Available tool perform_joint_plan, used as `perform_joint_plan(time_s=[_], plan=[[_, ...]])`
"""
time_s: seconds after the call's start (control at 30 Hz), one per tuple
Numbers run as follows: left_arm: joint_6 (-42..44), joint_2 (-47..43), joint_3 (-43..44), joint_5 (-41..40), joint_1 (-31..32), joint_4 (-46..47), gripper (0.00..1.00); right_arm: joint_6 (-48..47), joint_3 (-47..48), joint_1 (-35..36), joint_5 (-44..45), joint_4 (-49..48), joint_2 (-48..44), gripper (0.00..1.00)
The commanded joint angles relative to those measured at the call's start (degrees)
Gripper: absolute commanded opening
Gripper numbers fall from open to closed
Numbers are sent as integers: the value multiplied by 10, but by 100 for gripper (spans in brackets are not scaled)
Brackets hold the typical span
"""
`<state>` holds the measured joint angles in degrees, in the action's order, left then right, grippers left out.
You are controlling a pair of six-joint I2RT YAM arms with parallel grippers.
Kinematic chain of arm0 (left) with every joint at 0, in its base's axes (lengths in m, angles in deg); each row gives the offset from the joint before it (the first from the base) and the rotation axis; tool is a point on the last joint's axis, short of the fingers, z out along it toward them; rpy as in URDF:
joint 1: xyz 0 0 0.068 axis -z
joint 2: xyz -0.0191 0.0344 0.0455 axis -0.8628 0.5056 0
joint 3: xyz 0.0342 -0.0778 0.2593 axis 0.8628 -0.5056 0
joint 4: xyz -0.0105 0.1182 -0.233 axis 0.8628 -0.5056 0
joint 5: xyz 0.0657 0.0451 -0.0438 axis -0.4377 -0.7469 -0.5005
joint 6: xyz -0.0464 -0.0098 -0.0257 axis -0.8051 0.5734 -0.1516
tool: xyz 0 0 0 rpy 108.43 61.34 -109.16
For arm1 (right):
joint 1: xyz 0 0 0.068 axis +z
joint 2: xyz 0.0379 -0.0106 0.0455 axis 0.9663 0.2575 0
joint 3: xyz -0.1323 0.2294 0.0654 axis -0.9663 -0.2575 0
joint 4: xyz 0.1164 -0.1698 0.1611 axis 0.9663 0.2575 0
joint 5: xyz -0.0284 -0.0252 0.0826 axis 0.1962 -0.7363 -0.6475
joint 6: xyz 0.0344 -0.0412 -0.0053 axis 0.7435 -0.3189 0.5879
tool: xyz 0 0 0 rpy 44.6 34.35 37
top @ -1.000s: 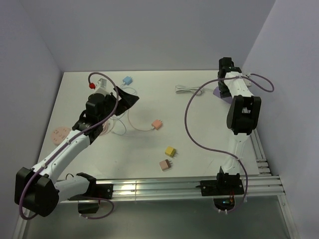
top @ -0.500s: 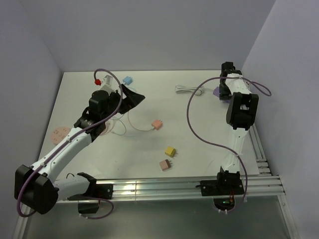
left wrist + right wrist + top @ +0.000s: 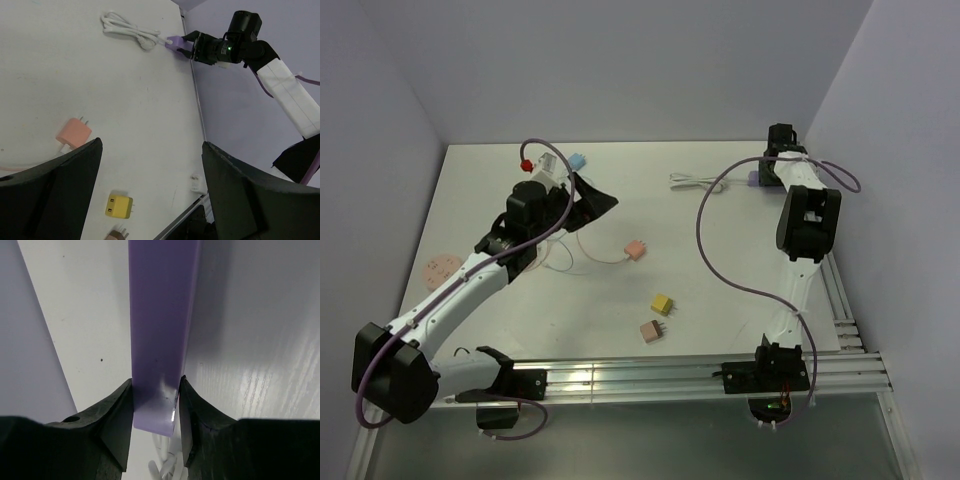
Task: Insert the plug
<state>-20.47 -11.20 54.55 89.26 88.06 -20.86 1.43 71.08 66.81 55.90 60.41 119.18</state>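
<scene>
The purple socket block is far out by the side, so my right gripper will next keep hold of the block and move it back toward the pink plug (image 3: pixel 73 133) before letting go.
My right gripper (image 3: pixel 763 177) is at the far right of the table, shut on a purple socket block (image 3: pixel 752 181). In the right wrist view both fingers press the block's (image 3: pixel 160 315) sides at my gripper (image 3: pixel 155 410). A white coiled cable (image 3: pixel 691 180) runs from the block's end. My left gripper (image 3: pixel 596 200) is open and empty, held above the table at the back left. In the left wrist view (image 3: pixel 150 190) it looks over a pink plug (image 3: pixel 73 133) on a thin cord, a yellow plug (image 3: pixel 119 206), and the purple block (image 3: pixel 177 44).
The pink plug (image 3: pixel 636 249), the yellow plug (image 3: pixel 662 303) and a brownish-pink plug (image 3: pixel 651 331) lie mid-table. A blue plug (image 3: pixel 577 160) lies at the back left and a pink disc (image 3: pixel 442 268) at the left edge. Walls close the back and both sides.
My left gripper has moved right and toward the back, still open. My right wrist has moved down, and its gripper has closed on the purple block.
</scene>
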Motion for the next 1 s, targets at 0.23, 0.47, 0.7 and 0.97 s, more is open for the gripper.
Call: perform_joint_plan(time_s=[0.23,0.47,0.7,0.97], plan=[[74,70,106,138,5,-71,82,-247,-231,7,-217,-293,-119,0],[27,93,61,189,6,19,75,-309,-386,18,-386,-410,-170,0],[3,125,45,190,21,61,70,-279,-558,19,-423,-479,-246,3],[-4,150,48,175,61,80,70,-357,-573,29,-311,-309,-330,42]])
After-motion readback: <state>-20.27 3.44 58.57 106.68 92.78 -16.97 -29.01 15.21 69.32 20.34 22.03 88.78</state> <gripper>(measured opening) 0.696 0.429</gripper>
